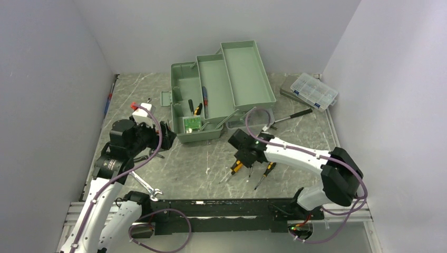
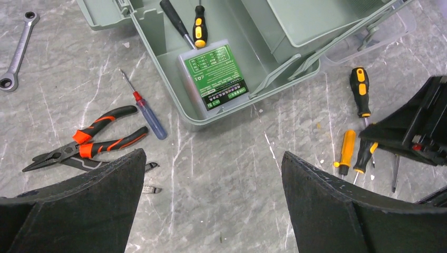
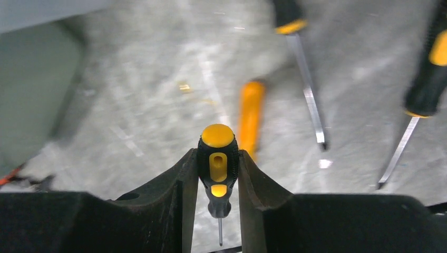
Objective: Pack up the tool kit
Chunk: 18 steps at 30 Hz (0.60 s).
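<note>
The toolbox's middle tray has free room beside its blue screwdriver, so my right gripper should lift the black-and-yellow screwdriver outward to that space next.
The sage-green toolbox (image 1: 182, 87) stands open at the back, trays folded out; it also shows in the left wrist view (image 2: 158, 58). Inside lie a green bit case (image 2: 216, 74) and two screwdrivers (image 2: 198, 26). My right gripper (image 3: 217, 153) is shut on the handle of a small black-and-yellow screwdriver (image 3: 217, 136), in front of the toolbox (image 1: 243, 158). More screwdrivers (image 2: 345, 150) lie on the table by it. My left gripper (image 2: 213, 155) is open and empty, left of the toolbox front (image 1: 167, 136). Orange-and-black pliers (image 2: 89, 139) and a blue-handled screwdriver (image 2: 147, 113) lie near it.
A small clear organizer box (image 1: 314, 90) sits on a grey case at the back right. A long black-handled tool (image 1: 292, 116) lies right of the toolbox. Wrenches lie at the left (image 2: 18, 52) and near the left arm's base (image 1: 146, 187). Walls close in on three sides.
</note>
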Available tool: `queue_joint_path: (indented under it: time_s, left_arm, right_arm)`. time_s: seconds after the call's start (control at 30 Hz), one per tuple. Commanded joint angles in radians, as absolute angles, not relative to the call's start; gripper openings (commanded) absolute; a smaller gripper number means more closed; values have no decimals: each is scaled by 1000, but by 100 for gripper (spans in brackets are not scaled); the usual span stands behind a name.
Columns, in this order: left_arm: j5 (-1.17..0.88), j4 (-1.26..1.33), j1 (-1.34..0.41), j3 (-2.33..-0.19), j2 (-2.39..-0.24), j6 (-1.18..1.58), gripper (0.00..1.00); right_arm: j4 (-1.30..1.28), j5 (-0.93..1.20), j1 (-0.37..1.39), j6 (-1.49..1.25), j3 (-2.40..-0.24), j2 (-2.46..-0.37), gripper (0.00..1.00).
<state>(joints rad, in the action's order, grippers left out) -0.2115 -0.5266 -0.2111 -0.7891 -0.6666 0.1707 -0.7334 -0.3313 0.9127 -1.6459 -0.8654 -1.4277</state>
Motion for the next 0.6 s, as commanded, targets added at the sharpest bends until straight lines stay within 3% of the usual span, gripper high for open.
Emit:
queue_joint_path:
  time_s: [0.0, 0.17, 0.4, 0.57]
  left_arm:
    - [-229, -486, -213, -785, -648, 153, 99]
    - [-224, -487, -213, -787, -646, 152, 99]
    - [-216, -486, -213, -787, -641, 151, 99]
    - [-211, -488, -213, -786, -637, 151, 99]
  right_arm:
    - [-880, -462, 946, -1550, -1056, -1443, 0]
    - [-737, -513, 995, -1368, -1071, -1382, 0]
    - [-55, -284, 1005, -837, -928, -1237, 0]
    - [-132, -280, 1001, -629, -1162, -1343, 0]
